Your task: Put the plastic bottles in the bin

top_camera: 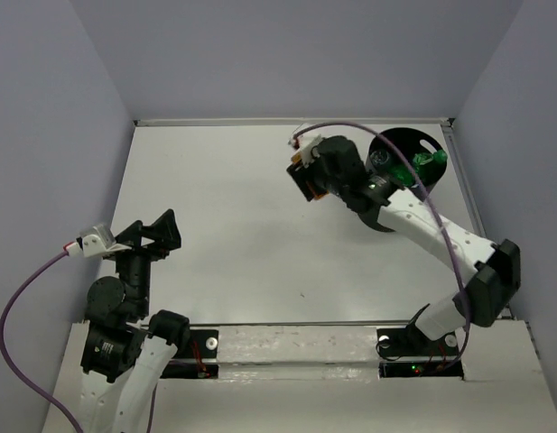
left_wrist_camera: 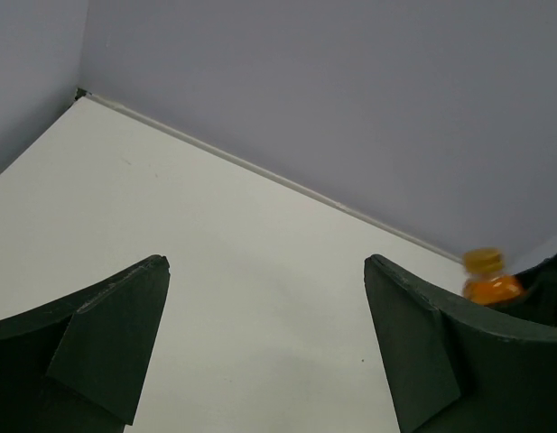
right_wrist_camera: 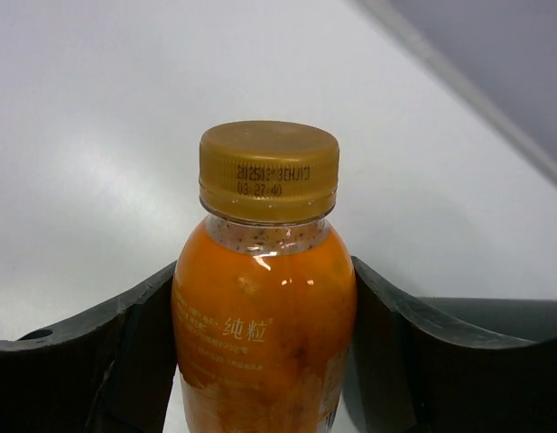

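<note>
Next, my right gripper needs to swing the orange bottle [right_wrist_camera: 264,316] to the right in the top view, over the bin's opening, then release it there.
My right gripper [right_wrist_camera: 264,271] is shut on the orange bottle [right_wrist_camera: 264,316], which has a gold cap and stands upright between the fingers. In the top view this gripper [top_camera: 312,185] is just left of the black bin [top_camera: 406,133] at the back right. The bin holds a green bottle [top_camera: 427,162] and a clear one [top_camera: 383,161]. The orange bottle also shows at the right edge of the left wrist view [left_wrist_camera: 490,281]. My left gripper [top_camera: 161,230] is open and empty over the table at the near left; its jaws stand wide apart [left_wrist_camera: 267,262].
Grey walls close the table [top_camera: 233,207] at the back and on both sides. The right arm's purple cable [top_camera: 422,185] arcs over the bin.
</note>
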Tool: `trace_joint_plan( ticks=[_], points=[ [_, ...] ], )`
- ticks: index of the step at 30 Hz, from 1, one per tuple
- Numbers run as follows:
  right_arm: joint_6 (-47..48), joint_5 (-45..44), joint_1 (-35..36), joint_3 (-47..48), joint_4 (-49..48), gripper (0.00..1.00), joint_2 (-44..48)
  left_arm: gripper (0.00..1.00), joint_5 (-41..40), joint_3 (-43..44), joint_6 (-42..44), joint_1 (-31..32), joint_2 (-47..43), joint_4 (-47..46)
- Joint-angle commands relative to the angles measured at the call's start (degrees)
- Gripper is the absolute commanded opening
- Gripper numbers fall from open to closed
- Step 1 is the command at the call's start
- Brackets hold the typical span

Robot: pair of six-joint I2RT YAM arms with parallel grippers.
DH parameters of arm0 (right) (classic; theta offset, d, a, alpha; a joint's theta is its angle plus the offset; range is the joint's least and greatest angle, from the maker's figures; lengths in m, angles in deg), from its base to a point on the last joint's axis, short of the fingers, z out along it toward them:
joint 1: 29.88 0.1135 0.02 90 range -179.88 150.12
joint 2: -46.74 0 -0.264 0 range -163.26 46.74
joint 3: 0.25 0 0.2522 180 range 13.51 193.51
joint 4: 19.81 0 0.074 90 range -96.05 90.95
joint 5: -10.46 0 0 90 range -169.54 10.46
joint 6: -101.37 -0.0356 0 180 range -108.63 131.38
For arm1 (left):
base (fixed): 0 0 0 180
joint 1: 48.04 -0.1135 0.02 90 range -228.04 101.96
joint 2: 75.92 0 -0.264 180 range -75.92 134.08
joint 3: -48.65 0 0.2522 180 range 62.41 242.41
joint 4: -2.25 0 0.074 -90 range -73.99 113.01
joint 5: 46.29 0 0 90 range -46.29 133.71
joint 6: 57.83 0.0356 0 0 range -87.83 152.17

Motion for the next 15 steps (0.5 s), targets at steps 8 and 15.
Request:
trace_joint_plan(
  ticks=[8, 15],
  points=[
    [-9.03, -21.45, -19.26, -4.02, -22.72, 0.48, 15.29, 0.99, 0.5, 0.21, 0.68, 0.35, -1.09, -2.77],
    [-13.43, -21.98, -22.78, -8.14, -21.58, 0.54, 15.72, 0.99, 0.23, 0.3, 0.69, 0.53, -1.09, -2.77]
  ],
)
